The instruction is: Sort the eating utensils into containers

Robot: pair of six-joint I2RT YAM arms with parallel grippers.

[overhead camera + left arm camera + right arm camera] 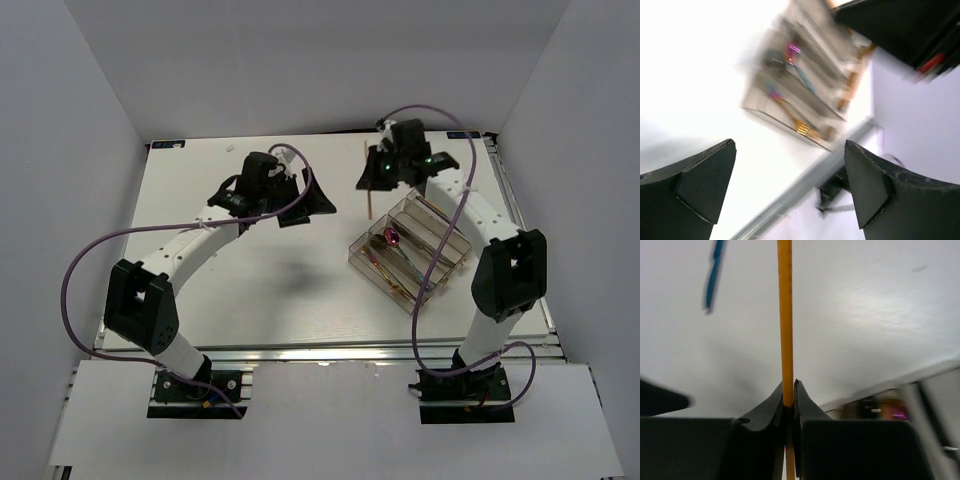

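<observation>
My right gripper crosses over next, lowers and releases the chopstick in the tray's far slot, below it and to its right in the top view, apart from the fork (805,129).
My right gripper (788,392) is shut on a thin gold-brown chopstick (785,315), which runs straight out ahead between its fingers. From above, this gripper (378,178) hovers over the far middle of the table, just behind the clear smoky tray (355,256), with the chopstick (371,205) poking out below it. A blue piece (714,275) lies blurred on the table ahead to the left. The tray (775,117) holds a gold fork (805,129) and an iridescent spoon (790,50). My left gripper (790,170) is open and holds nothing, left of the tray (300,200).
The table's far edge and white back wall lie close behind both grippers. A metal rail (805,195) marks the table's near edge. The right arm (480,220) reaches over the right side of the tray.
</observation>
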